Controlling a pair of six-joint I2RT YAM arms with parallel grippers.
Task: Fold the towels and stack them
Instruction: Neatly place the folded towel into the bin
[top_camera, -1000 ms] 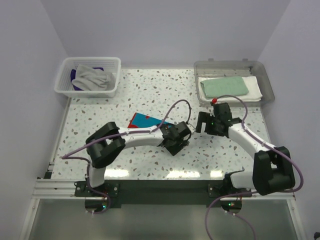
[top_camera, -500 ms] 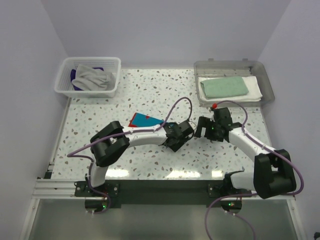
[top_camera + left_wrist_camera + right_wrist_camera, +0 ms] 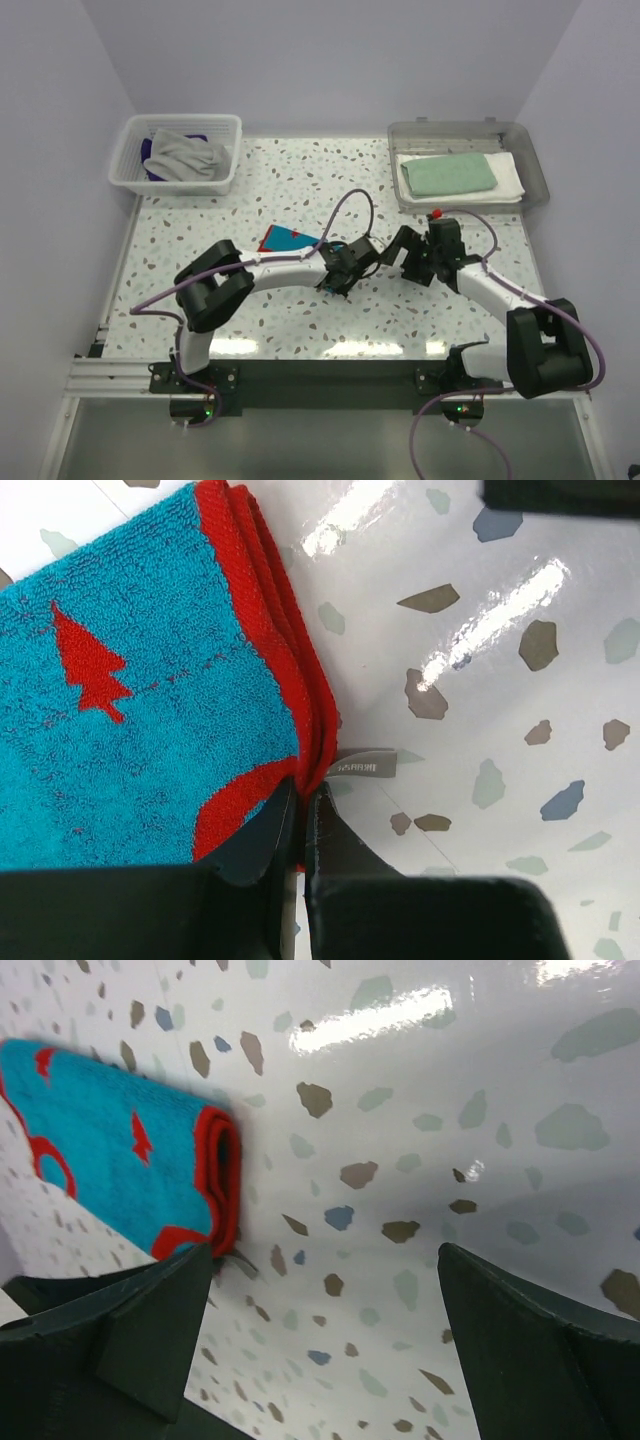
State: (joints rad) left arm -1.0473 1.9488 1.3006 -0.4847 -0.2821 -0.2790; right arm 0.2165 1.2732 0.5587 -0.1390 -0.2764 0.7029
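Note:
My left gripper holds only the towel's near corner, and the towel's red edge beyond it is free. I should next move my right gripper down and across onto that edge.
The folded turquoise-and-red patterned towel (image 3: 285, 240) lies flat on the table left of centre. In the left wrist view its red folded edge (image 3: 300, 680) runs down into my left gripper (image 3: 305, 790), whose jaws are shut on the towel's near red corner, beside a small grey label (image 3: 365, 764). My right gripper (image 3: 325, 1250) hovers wide open over bare tabletop just right of that same towel (image 3: 110, 1160), holding nothing. A mint green towel (image 3: 448, 174) lies folded on a white towel (image 3: 508, 175) in the tray. A grey towel (image 3: 185, 155) and a dark purple one (image 3: 150, 150) are bunched in the basket.
The clear grey tray (image 3: 460, 132) stands at the back right and the white slatted basket (image 3: 180, 185) at the back left. Both grippers (image 3: 335, 280) (image 3: 408, 255) sit close together mid-table, with purple cables looping above them.
My left gripper has closed from open onto the patterned towel's red corner and shifted slightly left. The right gripper stayed open and turned, its fingertips edging a little left.

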